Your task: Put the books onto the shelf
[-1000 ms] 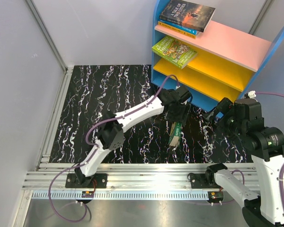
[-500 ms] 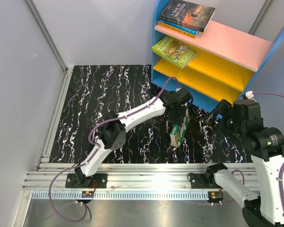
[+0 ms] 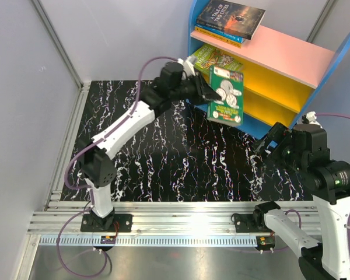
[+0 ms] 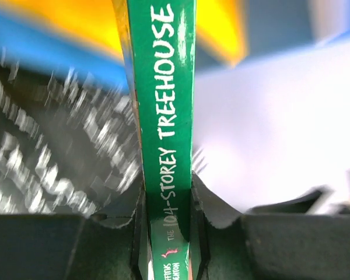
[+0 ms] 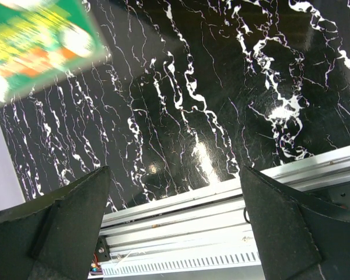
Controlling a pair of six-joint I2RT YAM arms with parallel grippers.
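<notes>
My left gripper will next turn its steeply tilted green book level at the shelf, slide it outward onto the lime-green book point(image 3: 213, 58) lying flat outward of the gripper, and let go of it there.
My left gripper point(image 3: 209, 93) is shut on the green book with silver coins point(image 3: 227, 96) and holds it steeply tilted in the air, just in front of the shelf point(image 3: 283, 53). The left wrist view shows the book's green spine point(image 4: 166, 116) clamped between my fingers point(image 4: 202, 230). A dark book point(image 3: 230, 17) lies on a blue one point(image 3: 217, 34) on the pink top board. A lime-green book point(image 3: 213, 58) lies on the upper yellow board, partly hidden behind my left wrist. My right gripper point(image 3: 267, 140) hangs open and empty by the shelf's foot; its wrist view catches the held book point(image 5: 38, 41), blurred.
A black marbled mat point(image 3: 163, 157) covers the floor of the cell. Grey walls close it in at the left and back. An aluminium rail point(image 5: 221, 216) runs along the near edge, under my right gripper point(image 5: 172, 216). The lower yellow board point(image 3: 251, 105) is bare.
My left gripper closed on the green book down on the mat, then lifted it up and back to the shelf front. The right arm has hardly moved.
</notes>
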